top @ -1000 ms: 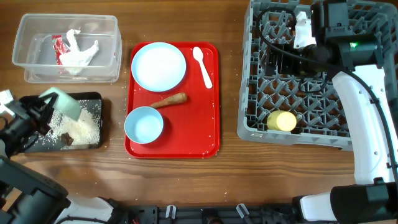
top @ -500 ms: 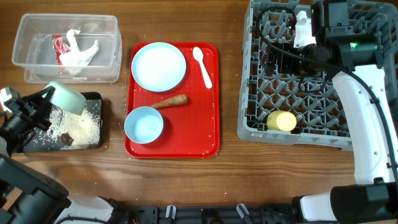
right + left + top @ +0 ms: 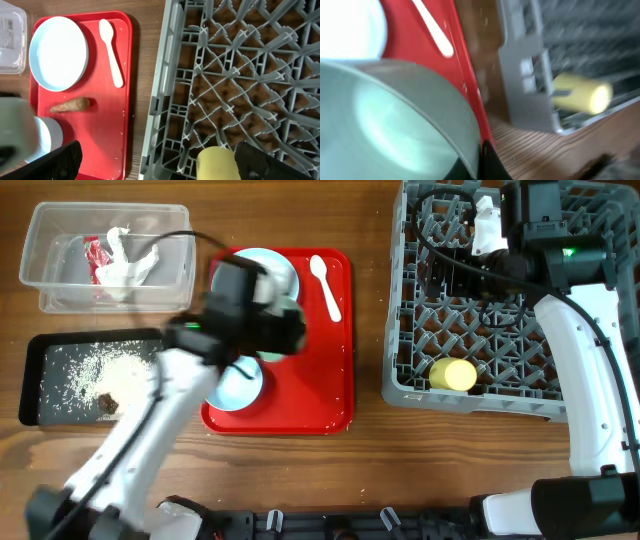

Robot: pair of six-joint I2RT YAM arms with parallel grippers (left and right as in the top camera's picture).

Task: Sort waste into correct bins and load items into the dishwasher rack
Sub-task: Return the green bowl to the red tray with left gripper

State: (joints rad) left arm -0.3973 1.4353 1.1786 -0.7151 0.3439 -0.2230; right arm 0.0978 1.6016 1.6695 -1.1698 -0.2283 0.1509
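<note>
The tray's empty near corner (image 3: 317, 380) is below and to my left gripper's right in the overhead view, so it will carry the bowl there, lower and release it next.
My left gripper (image 3: 270, 332) is shut on the rim of a mint bowl (image 3: 288, 308) and holds it above the red tray (image 3: 325, 390). In the left wrist view the bowl (image 3: 385, 115) fills the left side, with my finger (image 3: 485, 160) on its edge. The pale plate (image 3: 250, 280), white spoon (image 3: 325, 285) and second blue bowl (image 3: 235, 385) lie on the red tray, with the carrot-like stick (image 3: 70, 105) between them. The yellow cup (image 3: 452, 374) lies in the grey rack (image 3: 500, 395). My right gripper (image 3: 160, 167) is open above the rack.
The clear tub (image 3: 40, 290) at the back left holds the red-and-white wrapper (image 3: 93, 255) and white tissue (image 3: 128, 270). The black tray (image 3: 40, 350) in front of it holds rice grains (image 3: 105, 370) and a dark lump (image 3: 108, 404).
My left arm has swung right from over the black tray to over the red tray, still holding the mint bowl. The right arm has not moved.
</note>
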